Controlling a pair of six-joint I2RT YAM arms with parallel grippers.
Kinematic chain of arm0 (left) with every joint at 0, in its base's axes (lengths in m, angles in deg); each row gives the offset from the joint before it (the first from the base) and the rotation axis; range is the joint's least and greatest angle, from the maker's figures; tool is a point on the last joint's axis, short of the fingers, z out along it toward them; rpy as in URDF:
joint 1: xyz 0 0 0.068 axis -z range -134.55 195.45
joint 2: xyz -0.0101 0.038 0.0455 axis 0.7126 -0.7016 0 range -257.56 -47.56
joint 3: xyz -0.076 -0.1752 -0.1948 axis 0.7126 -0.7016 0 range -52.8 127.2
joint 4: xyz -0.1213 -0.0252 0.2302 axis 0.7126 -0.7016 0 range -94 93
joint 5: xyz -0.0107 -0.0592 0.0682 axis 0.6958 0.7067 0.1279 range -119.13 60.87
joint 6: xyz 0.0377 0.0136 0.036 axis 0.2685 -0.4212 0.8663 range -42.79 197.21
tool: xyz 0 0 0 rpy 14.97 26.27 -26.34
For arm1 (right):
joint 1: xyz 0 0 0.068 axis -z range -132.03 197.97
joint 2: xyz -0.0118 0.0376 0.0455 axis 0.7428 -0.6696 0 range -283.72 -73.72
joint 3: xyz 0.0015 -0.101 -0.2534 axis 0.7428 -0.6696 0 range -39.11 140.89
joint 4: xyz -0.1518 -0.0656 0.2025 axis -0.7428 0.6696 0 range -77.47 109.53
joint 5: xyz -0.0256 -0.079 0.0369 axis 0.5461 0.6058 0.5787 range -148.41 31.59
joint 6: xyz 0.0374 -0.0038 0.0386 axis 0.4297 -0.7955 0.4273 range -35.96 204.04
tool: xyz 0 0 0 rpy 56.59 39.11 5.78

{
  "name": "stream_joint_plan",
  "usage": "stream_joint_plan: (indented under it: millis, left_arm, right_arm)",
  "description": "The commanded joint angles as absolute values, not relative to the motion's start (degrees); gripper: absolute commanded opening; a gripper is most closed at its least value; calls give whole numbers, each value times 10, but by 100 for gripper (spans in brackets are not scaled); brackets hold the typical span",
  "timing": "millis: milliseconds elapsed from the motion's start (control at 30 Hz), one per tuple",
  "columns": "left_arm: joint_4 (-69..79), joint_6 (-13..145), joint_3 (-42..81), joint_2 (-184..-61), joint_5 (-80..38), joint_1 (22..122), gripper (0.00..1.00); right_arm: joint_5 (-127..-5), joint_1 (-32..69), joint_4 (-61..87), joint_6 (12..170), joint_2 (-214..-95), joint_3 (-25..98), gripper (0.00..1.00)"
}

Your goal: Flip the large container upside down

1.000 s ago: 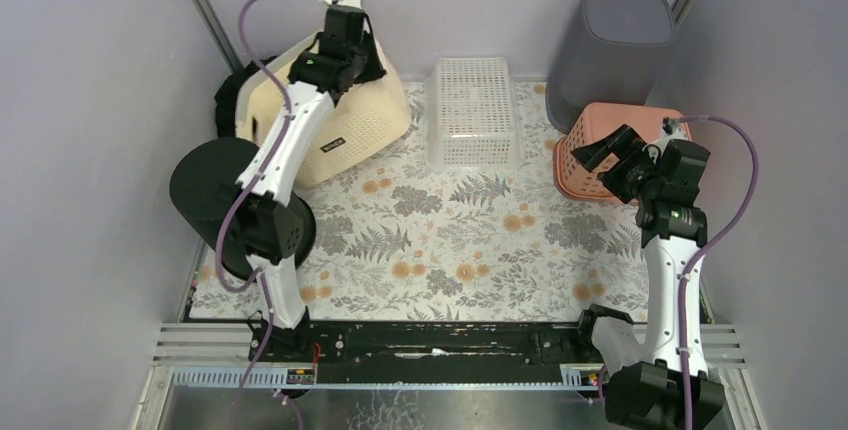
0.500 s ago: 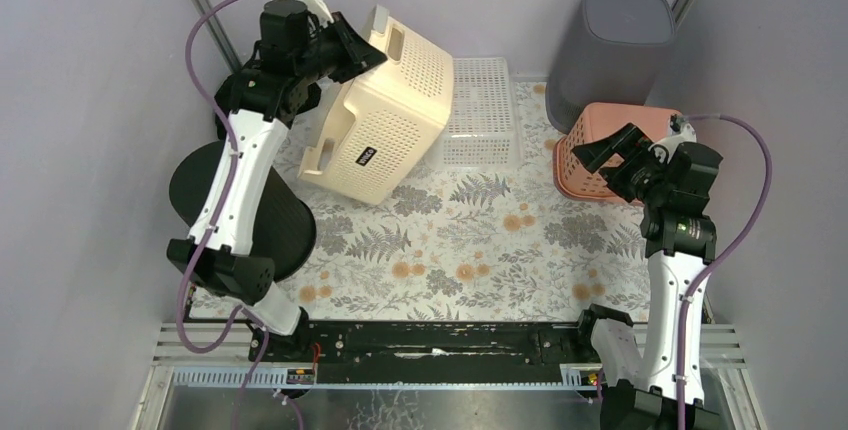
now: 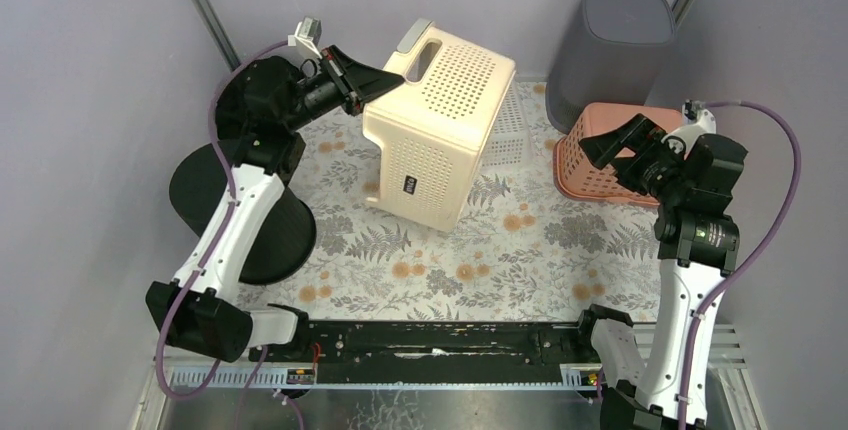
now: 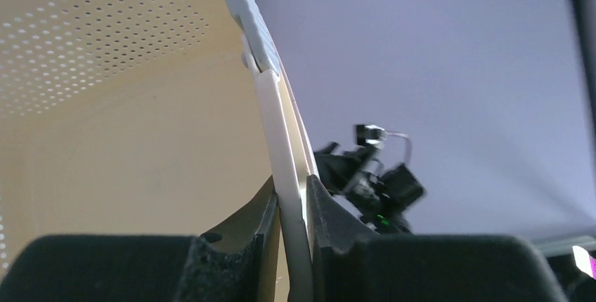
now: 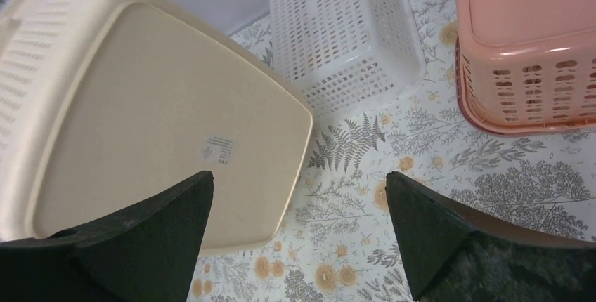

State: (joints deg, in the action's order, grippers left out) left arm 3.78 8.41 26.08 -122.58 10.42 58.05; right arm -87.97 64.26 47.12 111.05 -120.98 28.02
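Observation:
I will pull my left gripper back next and let go of the large container's rim over the bare floral mat (image 3: pixel 508 234), which is clear of both containers and nearer my base than the gripper.
The large container (image 3: pixel 445 130) is a cream perforated basket, tipped on its side above the floral mat (image 3: pixel 520 250). Its open mouth faces left and its flat base (image 5: pixel 154 112) faces right. My left gripper (image 3: pixel 385 78) is shut on the container's rim at the upper left. In the left wrist view the white rim edge (image 4: pixel 281 140) is pinched between both pads at the left gripper (image 4: pixel 293 189), with the cream inner wall (image 4: pixel 126 105) to the left. My right gripper (image 3: pixel 612 142) hangs open at the right, apart from the container. Nothing is between the right gripper's (image 5: pixel 299 182) fingers.
A white slotted basket (image 3: pixel 507 120) lies upside down behind the container, partly hidden. A pink basket (image 3: pixel 590 165) is upturned at the right, under the right gripper. A grey bin (image 3: pixel 610 45) stands at the back right. A black drum (image 3: pixel 230 210) sits at the left.
My left arm has lifted the cream container from the back left corner, swung it right over the mat and rotated it. The right gripper has drifted slightly right and stays open.

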Motion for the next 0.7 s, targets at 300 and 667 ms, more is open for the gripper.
stream_joint_plan:
  millis: [300,667]
  left_arm:
    - [576,-254,81,-1170,144,614,0]
    - [685,-271,-135,-1169,17,726,0]
  right_arm:
    - [-852,642,540,1068,-1209,359,99]
    - [-854,642,526,1067,-1210,325,99]
